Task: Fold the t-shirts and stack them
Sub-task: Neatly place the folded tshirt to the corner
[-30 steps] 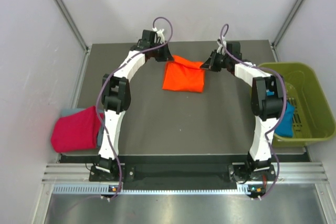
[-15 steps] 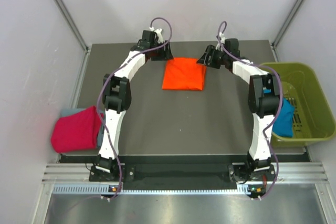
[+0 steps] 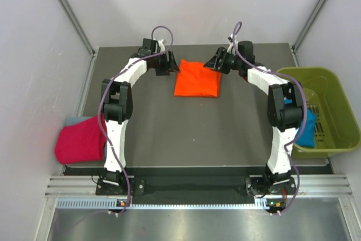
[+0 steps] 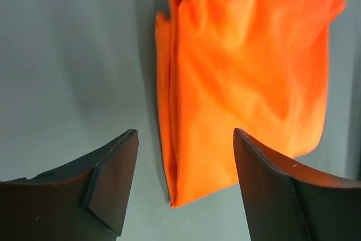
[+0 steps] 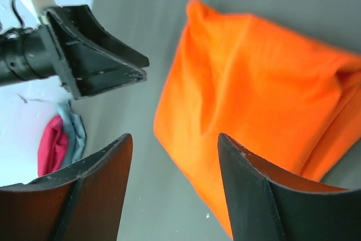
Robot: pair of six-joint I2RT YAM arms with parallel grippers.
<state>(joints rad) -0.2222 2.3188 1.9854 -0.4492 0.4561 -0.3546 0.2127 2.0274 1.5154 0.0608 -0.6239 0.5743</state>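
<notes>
The orange t-shirt's nearest side edge (image 3: 179, 73) (image 4: 170, 83) gets my left gripper next, which lowers and moves slightly back onto it.
The orange t-shirt (image 3: 197, 79) lies folded in a rough rectangle at the back middle of the table, free of both grippers. My left gripper (image 3: 171, 66) hangs open just off its left back corner; the left wrist view has the orange cloth (image 4: 248, 83) beyond the spread fingers of that gripper (image 4: 185, 132). My right gripper (image 3: 210, 62) is open off the right back corner, above the shirt's edge (image 5: 265, 94), nothing between its fingers (image 5: 174, 135). A magenta t-shirt (image 3: 82, 139) rests on a grey-blue one (image 3: 72, 121) at the near left. A teal one (image 3: 307, 128) sits in the bin.
An olive-green plastic bin (image 3: 333, 83) stands off the table's right edge, beside the right arm. The magenta and grey-blue pile overhangs the table's near left edge. White walls enclose the back and both sides. The left gripper (image 5: 96, 55) shows in the right wrist view.
Both grippers went from shut to open and let go of the orange t-shirt's back corners. The shirt has settled flat, and the right arm has lifted slightly, while the left has moved to the left and down.
</notes>
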